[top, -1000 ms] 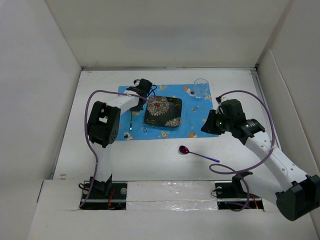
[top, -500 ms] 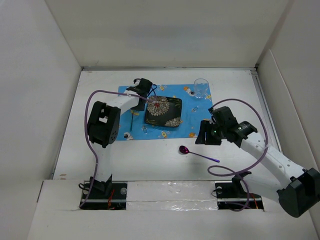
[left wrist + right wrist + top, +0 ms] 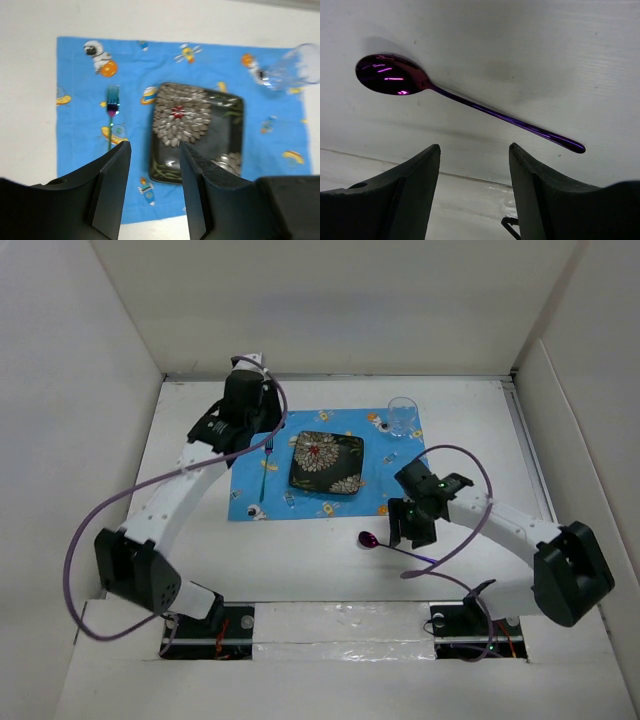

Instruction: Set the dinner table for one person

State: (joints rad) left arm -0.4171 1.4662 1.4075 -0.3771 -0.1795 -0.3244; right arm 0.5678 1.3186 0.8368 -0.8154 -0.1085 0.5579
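My right gripper is open, and the spoon's handle lies crosswise to its fingers. Next I need to move the gripper left in the top view and lower it onto the spoon's neck; the closing fingers will then swing the spoon round.
The dinner table (image 3: 470, 420) is a white top with a blue space-print placemat (image 3: 380, 480) on it. On the mat lie a black floral square plate (image 3: 326, 462), a fork (image 3: 265, 458) left of it and a clear glass (image 3: 402, 415) at the back right corner. My left gripper (image 3: 258, 420) hangs open and empty, high over the mat's back left; its wrist view looks down on the fork (image 3: 112, 107), plate (image 3: 197, 132) and glass (image 3: 292, 67). A purple spoon (image 3: 395, 548) lies on bare table in front of the mat. My right gripper (image 3: 405, 530) is open just over the spoon (image 3: 470, 105), not touching it.
White walls (image 3: 100, 360) enclose the table on three sides. A raised white ledge (image 3: 330, 620) runs along the near edge by the arm bases. Purple cables (image 3: 90, 530) loop off both arms.
The left gripper opened, left the fork on the mat and rose toward the back left. The right gripper opened wider and swung forward and left, down over the spoon.
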